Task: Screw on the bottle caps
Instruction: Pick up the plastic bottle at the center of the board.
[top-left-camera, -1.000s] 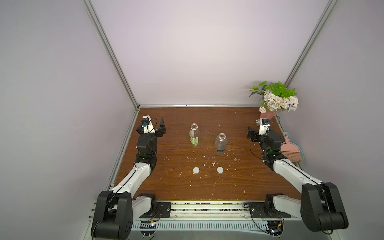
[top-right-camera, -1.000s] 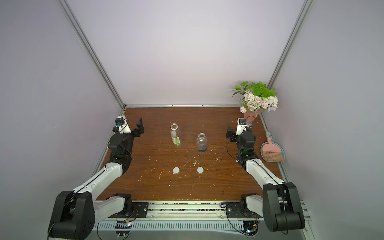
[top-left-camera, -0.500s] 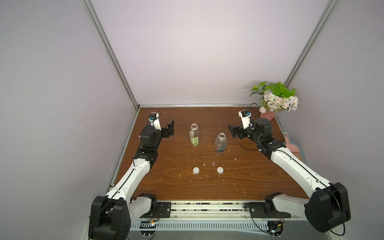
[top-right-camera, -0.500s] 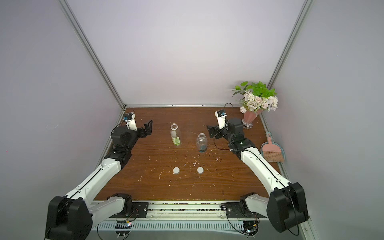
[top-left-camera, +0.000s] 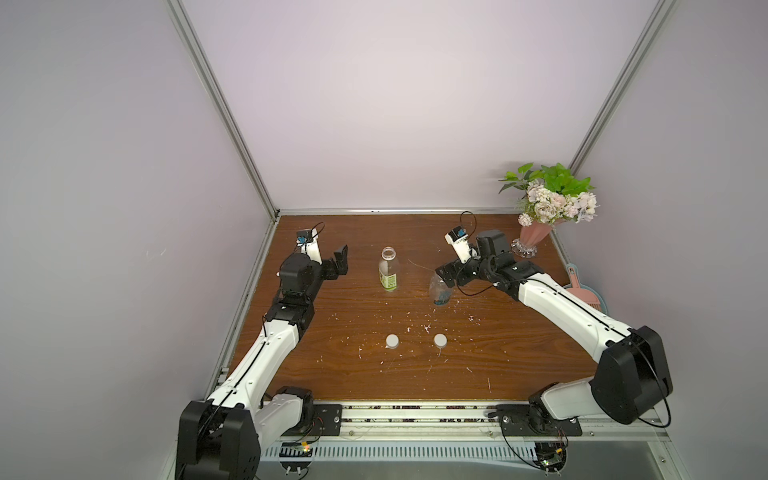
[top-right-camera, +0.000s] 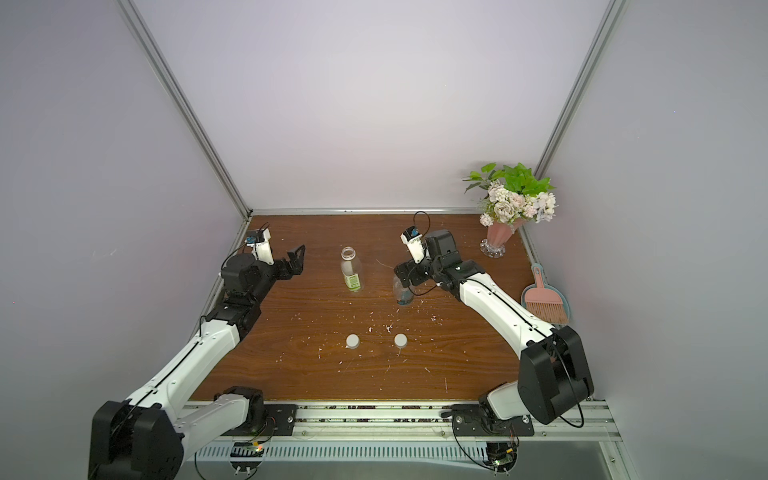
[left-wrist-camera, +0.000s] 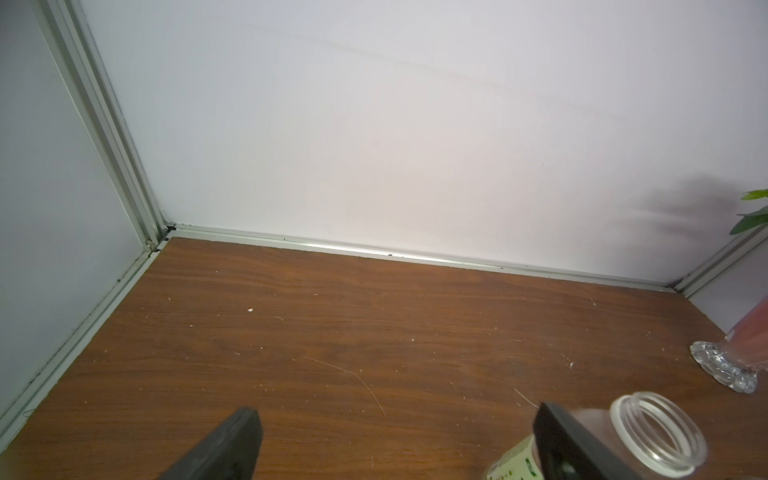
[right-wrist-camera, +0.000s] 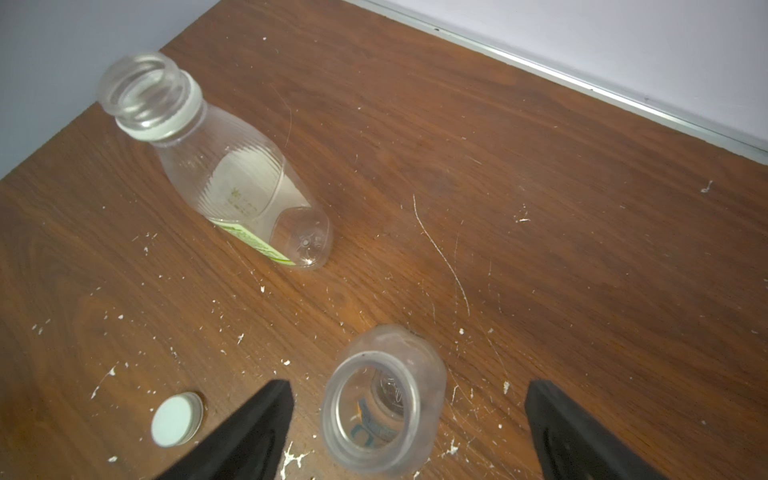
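Observation:
The bare bottle's opening sits off-centre between my right gripper's open fingers. The gripper eases down slightly toward the labelled bottle next, closing on the bare bottle's neck (right-wrist-camera: 384, 412).
Two uncapped clear bottles stand mid-table. The yellow-green-labelled bottle (top-left-camera: 388, 274) (top-right-camera: 351, 271) (right-wrist-camera: 232, 166) is the left one. To its right is the nearly bare bottle (top-left-camera: 439, 291) (top-right-camera: 402, 292) (right-wrist-camera: 382, 403). Two white bottle caps (top-left-camera: 392, 341) (top-left-camera: 440, 340) (top-right-camera: 353, 341) (top-right-camera: 401, 340) lie nearer the front; the right wrist view shows one cap (right-wrist-camera: 176, 419). My right gripper (top-left-camera: 443, 277) (top-right-camera: 401, 275) (right-wrist-camera: 411, 386) is open, its fingers astride the bare bottle's mouth without touching. My left gripper (top-left-camera: 337, 265) (top-right-camera: 296, 261) (left-wrist-camera: 395, 415) is open and empty, left of the labelled bottle (left-wrist-camera: 656, 432).
A pink vase of flowers (top-left-camera: 534, 239) (top-right-camera: 498, 237) (left-wrist-camera: 739, 361) stands at the back right corner. A pink brush and a light blue dustpan lie at the right edge. White crumbs are scattered between the bottles and the caps. Walls close three sides.
Both arms have reached inward. My right gripper came from beside the vase to over the bare bottle. My left gripper shifted right toward the labelled bottle.

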